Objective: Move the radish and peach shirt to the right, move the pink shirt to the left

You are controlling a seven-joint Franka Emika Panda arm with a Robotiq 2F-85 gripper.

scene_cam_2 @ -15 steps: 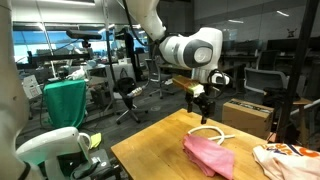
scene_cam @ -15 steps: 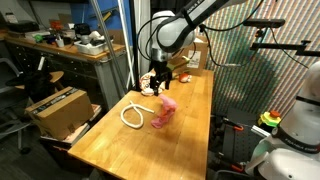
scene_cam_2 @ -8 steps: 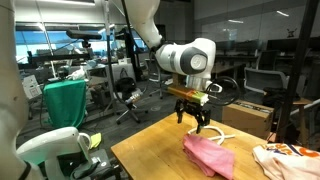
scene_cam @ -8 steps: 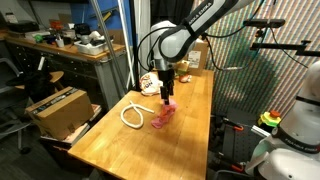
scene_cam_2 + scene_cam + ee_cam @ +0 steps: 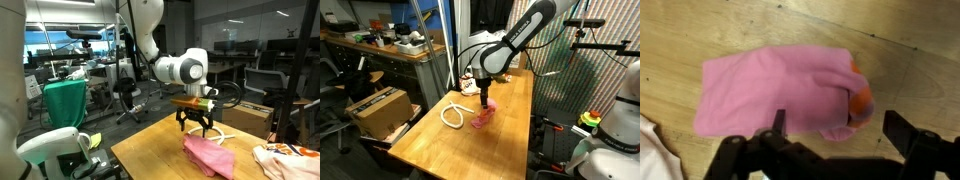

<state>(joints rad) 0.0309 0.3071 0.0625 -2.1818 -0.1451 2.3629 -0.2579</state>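
Note:
My gripper lowers onto the pink shirt's orange-edged end (image 5: 193,143) (image 5: 846,106) next and closes on the cloth, since that bunched end lies just below my spread, empty fingers.
A pink shirt (image 5: 482,118) lies crumpled near the middle of the wooden table (image 5: 500,150); it also shows in an exterior view (image 5: 208,155) and covers part of the wrist view (image 5: 780,85), with bare wood around it. An orange-red patch (image 5: 860,98) shows at its right edge. My gripper (image 5: 483,99) hangs open just above the shirt's far end, also in an exterior view (image 5: 197,127). In the wrist view the gripper (image 5: 840,128) has its jaws spread and empty. A white and peach patterned shirt (image 5: 287,158) lies at one table end, seen behind the arm in an exterior view (image 5: 470,84).
A white looped strip (image 5: 451,113) lies on the table beside the pink shirt, also in an exterior view (image 5: 225,134). A cardboard box (image 5: 375,105) stands off the table edge. A white cloth edge (image 5: 648,150) shows at the wrist view's lower left.
My gripper has come down over the pink shirt. The shirts and the strip have not moved.

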